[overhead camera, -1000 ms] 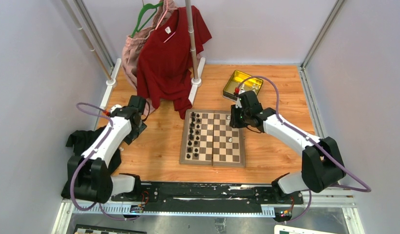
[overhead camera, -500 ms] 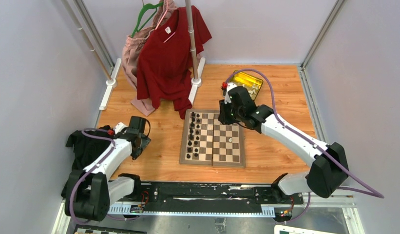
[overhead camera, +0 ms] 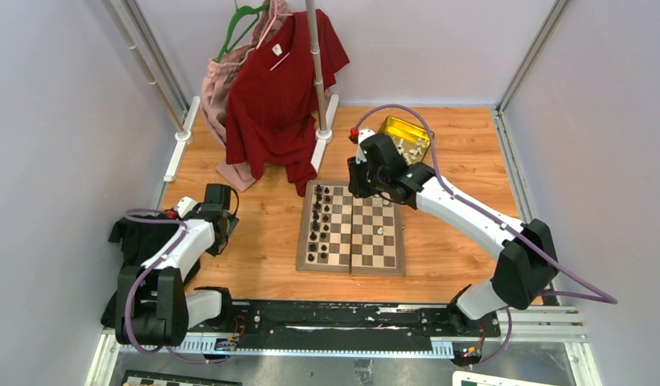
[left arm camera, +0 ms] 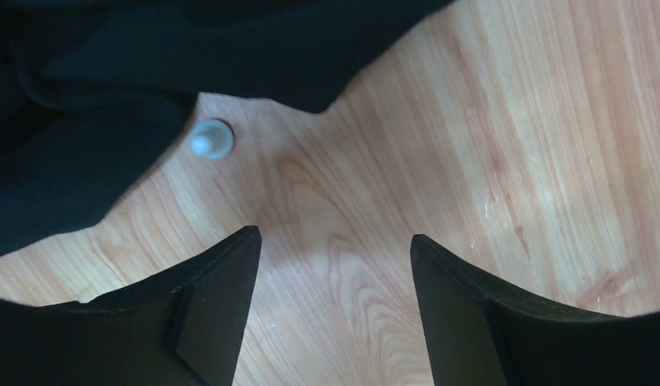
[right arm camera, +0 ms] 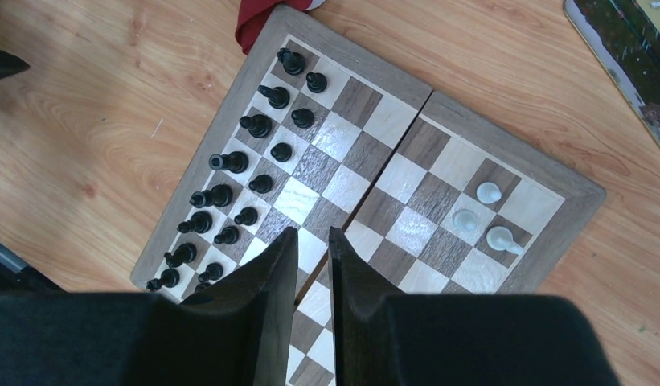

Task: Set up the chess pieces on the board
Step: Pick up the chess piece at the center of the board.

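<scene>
My left gripper will move toward the black cloth [left arm camera: 85, 96] next and close around the lone white piece [left arm camera: 210, 140], which stands off the board past the open fingers.
The board [overhead camera: 388, 256] lies mid-table; it also shows in the right wrist view [right arm camera: 582, 195]. Four white chess pieces [right arm camera: 489, 192] stand on its right side, some of them visible from above [overhead camera: 380, 230]. Black pieces [right arm camera: 260, 124] fill its left two columns. My right gripper [overhead camera: 356, 182] [right arm camera: 313, 232] hovers over the board's far edge, its jaws nearly together with a thin gap and nothing between them. My left gripper [overhead camera: 220, 232] [left arm camera: 334, 237] is open and empty over bare table. A lone white piece [left arm camera: 211, 138] stands ahead of it, beside a black cloth [left arm camera: 85, 96].
A gold tin [overhead camera: 403, 137] holding white pieces sits behind the board on the right. A clothes rack with a red shirt [overhead camera: 282, 88] stands at the back, its hem near the board's far left corner. The black cloth [overhead camera: 137, 237] lies at the left table edge.
My right gripper has moved left along the board's far edge, away from the right corner. My left arm has drawn back towards the near left and turned towards the black cloth.
</scene>
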You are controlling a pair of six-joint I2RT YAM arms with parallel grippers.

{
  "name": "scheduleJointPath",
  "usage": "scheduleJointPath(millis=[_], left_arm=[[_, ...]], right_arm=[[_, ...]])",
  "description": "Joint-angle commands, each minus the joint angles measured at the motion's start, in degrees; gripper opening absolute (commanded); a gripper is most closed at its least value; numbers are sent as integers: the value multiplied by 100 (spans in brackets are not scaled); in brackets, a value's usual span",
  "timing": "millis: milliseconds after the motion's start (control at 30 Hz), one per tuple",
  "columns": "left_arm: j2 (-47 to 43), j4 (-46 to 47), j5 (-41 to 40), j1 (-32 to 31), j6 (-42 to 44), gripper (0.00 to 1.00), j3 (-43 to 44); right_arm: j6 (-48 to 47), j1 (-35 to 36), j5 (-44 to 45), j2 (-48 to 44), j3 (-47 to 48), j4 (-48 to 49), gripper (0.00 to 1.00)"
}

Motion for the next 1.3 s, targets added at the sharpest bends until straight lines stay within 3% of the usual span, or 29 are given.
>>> scheduleJointPath(millis=[0, 267, 833, 1267], left_arm=[[97, -257, -731, 114, 63, 76, 305], [362, -380, -941, 351, 72, 81, 396], [656, -138, -1063, 765, 249, 76, 399], [804, 172, -817, 1088, 532, 58, 413]], right_arm=[[-219, 70, 114, 266, 337, -61, 25], [-289, 67, -3, 742, 773, -112, 25], [-336, 72, -54, 985, 856, -140, 25], [-359, 67, -116, 1155, 994, -146, 25]])
